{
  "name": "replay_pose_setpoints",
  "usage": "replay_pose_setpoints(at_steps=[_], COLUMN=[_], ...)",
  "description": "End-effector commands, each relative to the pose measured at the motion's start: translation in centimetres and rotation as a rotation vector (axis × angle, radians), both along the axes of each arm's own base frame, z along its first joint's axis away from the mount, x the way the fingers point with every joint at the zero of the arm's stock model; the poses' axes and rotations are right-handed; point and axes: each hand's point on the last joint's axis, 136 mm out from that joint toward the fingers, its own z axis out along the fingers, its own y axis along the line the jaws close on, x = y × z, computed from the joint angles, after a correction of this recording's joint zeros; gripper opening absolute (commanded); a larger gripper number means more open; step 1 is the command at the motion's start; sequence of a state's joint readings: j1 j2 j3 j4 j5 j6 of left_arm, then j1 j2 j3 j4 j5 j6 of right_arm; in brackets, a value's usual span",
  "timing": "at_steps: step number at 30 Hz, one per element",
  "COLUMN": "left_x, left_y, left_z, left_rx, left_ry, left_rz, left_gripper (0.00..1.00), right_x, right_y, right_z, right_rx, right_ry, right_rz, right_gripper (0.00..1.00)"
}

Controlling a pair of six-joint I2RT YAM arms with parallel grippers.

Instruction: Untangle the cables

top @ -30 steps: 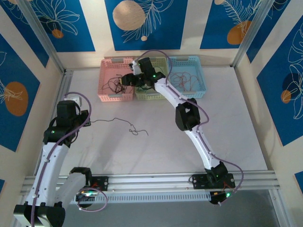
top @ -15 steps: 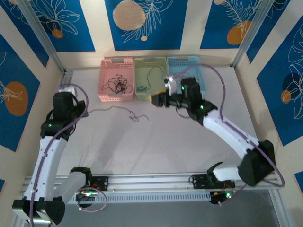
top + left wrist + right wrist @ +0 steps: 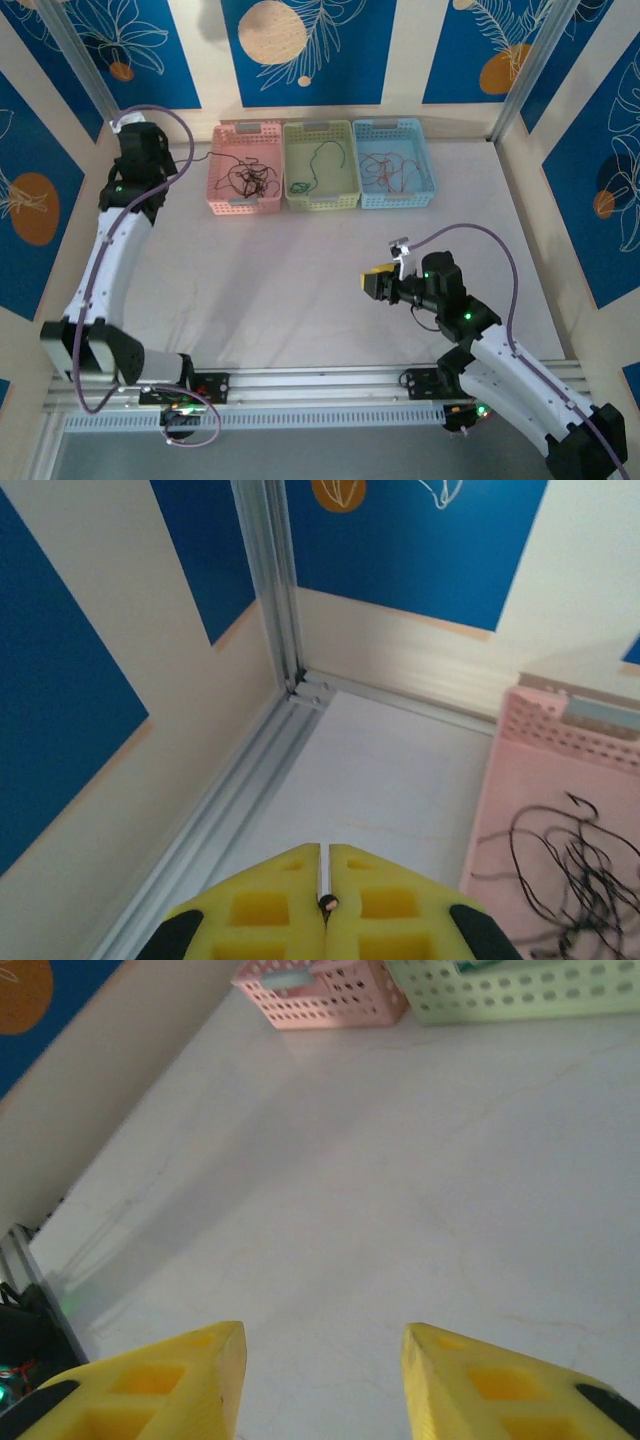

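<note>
The other black cables lie in the pink basket, so my left gripper will swing over the basket, lower inside it and release the thin black cable's end.
My left gripper [image 3: 324, 850] is shut on the end of a thin black cable [image 3: 326, 903], pinched between its yellow fingers. In the top view that gripper [image 3: 143, 160] is raised at the far left, and the strand [image 3: 195, 158] runs from it toward the pink basket [image 3: 222, 205]. More black cables [image 3: 247, 180] lie in the pink basket, a green cable [image 3: 320, 160] in the green basket [image 3: 320, 203], and red cables [image 3: 390, 170] in the blue basket [image 3: 428, 165]. My right gripper [image 3: 375, 285] hangs open over bare table at the near right, its jaws wide with nothing between them [image 3: 323, 1335].
The three baskets stand in a row against the back wall. An aluminium rail [image 3: 230, 800] runs along the table's left edge into the back corner, close under my left gripper. Walls close in the left, back and right sides.
My left arm has swung up and back to the far left, drawing the black cable off the table's middle. My right arm has pulled back from the baskets to the near right.
</note>
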State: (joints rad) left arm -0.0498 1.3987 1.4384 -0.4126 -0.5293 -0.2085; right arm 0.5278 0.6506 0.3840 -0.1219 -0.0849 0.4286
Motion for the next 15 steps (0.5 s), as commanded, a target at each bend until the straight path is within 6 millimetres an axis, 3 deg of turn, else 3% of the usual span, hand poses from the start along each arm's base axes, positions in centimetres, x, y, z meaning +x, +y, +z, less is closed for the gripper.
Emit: replay_pose_setpoints(at_steps=[1, 5, 10, 15], left_x=[2.5, 6.2, 11.5, 18.1], left_y=[1.6, 1.0, -1.1, -4.8], left_z=[2.7, 1.6, -0.8, -3.0], left_rx=[0.081, 0.138, 0.206, 0.298], left_ry=[-0.111, -0.137, -0.136, -0.116], left_rz=[0.093, 0.103, 0.085, 0.029], left_gripper=[0.0, 0.0, 0.0, 0.0], right_x=[-0.4, -0.9, -1.2, -1.4], right_y=[-0.4, -0.4, -0.4, -0.4], right_z=[-1.8, -2.6, -2.5, -2.6], right_rx=[-0.008, -0.021, -0.027, -0.031], right_ry=[0.061, 0.047, 0.004, -0.01], right_rz=[-0.027, -0.024, -0.025, -0.026], right_gripper=[0.44, 0.42, 0.41, 0.4])
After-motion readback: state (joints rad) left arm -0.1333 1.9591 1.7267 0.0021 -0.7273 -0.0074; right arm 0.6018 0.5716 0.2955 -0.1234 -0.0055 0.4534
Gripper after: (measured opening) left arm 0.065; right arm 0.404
